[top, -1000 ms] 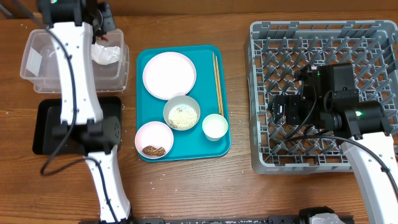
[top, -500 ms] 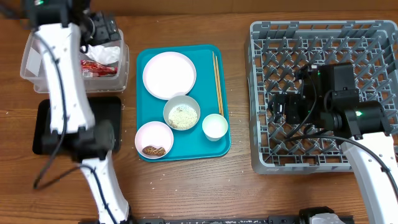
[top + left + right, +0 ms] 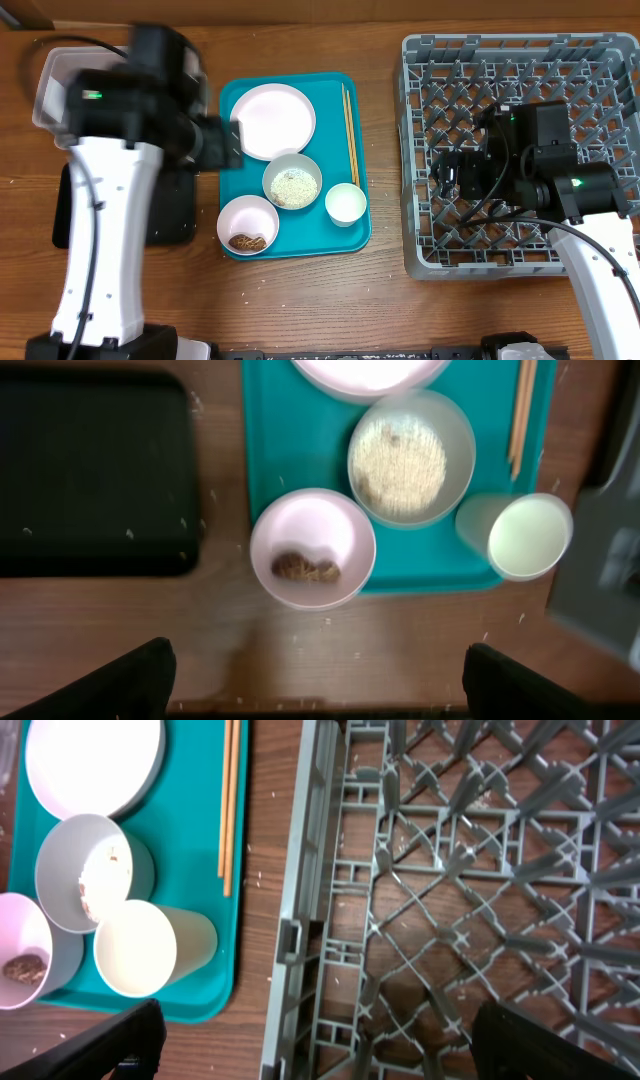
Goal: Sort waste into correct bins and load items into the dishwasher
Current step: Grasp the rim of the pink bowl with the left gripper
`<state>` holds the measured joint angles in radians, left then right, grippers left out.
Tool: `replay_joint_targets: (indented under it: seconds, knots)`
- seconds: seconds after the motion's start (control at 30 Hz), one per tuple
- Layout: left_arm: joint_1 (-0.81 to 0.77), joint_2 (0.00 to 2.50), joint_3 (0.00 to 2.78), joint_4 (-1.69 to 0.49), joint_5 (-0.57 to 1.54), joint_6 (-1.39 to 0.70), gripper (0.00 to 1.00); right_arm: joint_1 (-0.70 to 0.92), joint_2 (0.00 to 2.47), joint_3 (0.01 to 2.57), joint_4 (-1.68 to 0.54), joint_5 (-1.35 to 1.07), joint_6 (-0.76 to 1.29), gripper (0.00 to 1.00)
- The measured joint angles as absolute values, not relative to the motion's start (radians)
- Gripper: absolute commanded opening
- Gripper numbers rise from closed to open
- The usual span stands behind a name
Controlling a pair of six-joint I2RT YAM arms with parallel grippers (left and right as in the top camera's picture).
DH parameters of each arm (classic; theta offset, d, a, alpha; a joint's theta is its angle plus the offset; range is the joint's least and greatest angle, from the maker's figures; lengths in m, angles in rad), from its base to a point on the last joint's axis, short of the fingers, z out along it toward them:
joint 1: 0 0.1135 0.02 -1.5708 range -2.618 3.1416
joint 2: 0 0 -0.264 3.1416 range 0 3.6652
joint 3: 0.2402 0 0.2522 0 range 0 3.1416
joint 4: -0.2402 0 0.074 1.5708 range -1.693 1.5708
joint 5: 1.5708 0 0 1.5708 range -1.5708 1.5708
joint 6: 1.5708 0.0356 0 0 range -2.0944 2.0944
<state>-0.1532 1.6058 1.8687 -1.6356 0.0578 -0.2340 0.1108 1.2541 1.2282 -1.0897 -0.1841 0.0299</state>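
Observation:
The pink bowl's rim facing the cup lies below and back from my left gripper, and bare tray there leaves room for its fingers. My left gripper should move down and backward to that rim.
My left gripper hangs open and empty over the left edge of the teal tray. Below it sit a pink bowl of brown scraps, a bowl of rice, a white cup, a pink plate and chopsticks. The clear tub and black tray lie left, partly hidden by the arm. My right gripper is open above the grey dish rack.
The rack takes up the right third of the table, a bare wood strip between it and the teal tray. White crumbs are scattered on the wood near the tray's front edge. The left arm's body stretches from the front edge over the black tray.
The left gripper opened over the clear tub, where a red wrapper then lay, and has swung right to the teal tray. The right arm has not moved.

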Motion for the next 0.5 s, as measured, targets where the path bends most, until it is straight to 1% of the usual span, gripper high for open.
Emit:
replay_joint_targets:
  seconds: [0.1, 0.13, 0.17, 0.2, 0.23, 0.27, 0.3, 0.37, 0.4, 0.43, 0.47, 0.5]
  knots:
    - [-0.237, 1.584, 1.666, -1.562, 0.056, -0.249, 0.89, 0.111, 1.255, 1.228, -1.083, -0.184, 0.03, 1.0]
    - [-0.263, 1.569, 1.602, -1.53, 0.052, -0.26, 0.87, 0.111, 1.255, 1.228, -1.082, -0.184, 0.03, 1.0]
    - [-0.305, 1.548, 1.509, -1.481, 0.042, -0.283, 0.82, 0.111, 1.255, 1.228, -1.081, -0.184, 0.03, 1.0]
    - [-0.341, 1.533, 1.428, -1.438, 0.03, -0.308, 0.75, 0.111, 1.255, 1.228, -1.081, -0.184, 0.03, 1.0]
    - [-0.369, 1.514, 1.337, -1.34, 0.017, -0.324, 0.72, 0.111, 1.255, 1.228, -1.079, -0.184, 0.03, 1.0]
    - [-0.382, 1.511, 1.291, -1.291, 0.014, -0.334, 0.7, 0.111, 1.255, 1.228, -1.077, -0.185, 0.03, 1.0]
    - [-0.399, 1.503, 1.2, -1.182, 0.008, -0.342, 0.68, 0.111, 1.255, 1.229, -1.075, -0.185, 0.03, 1.0]
    - [-0.408, 1.505, 1.128, -1.107, 0.007, -0.348, 0.66, 0.111, 1.255, 1.229, -1.075, -0.184, 0.03, 1.0]
    - [-0.411, 1.501, 1.066, -1.001, 0.006, -0.35, 0.63, 0.111, 1.255, 1.229, -1.076, -0.184, 0.03, 1.0]
    - [-0.411, 1.504, 1.043, -0.971, 0.007, -0.354, 0.6, 0.111, 1.255, 1.229, -1.074, -0.184, 0.029, 1.0]
    - [-0.411, 1.504, 0.997, -0.887, 0.006, -0.358, 0.55, 0.111, 1.255, 1.229, -1.075, -0.185, 0.03, 1.0]
    - [-0.411, 1.506, 0.972, -0.845, 0.007, -0.36, 0.44, 0.111, 1.255, 1.229, -1.075, -0.185, 0.03, 1.0]
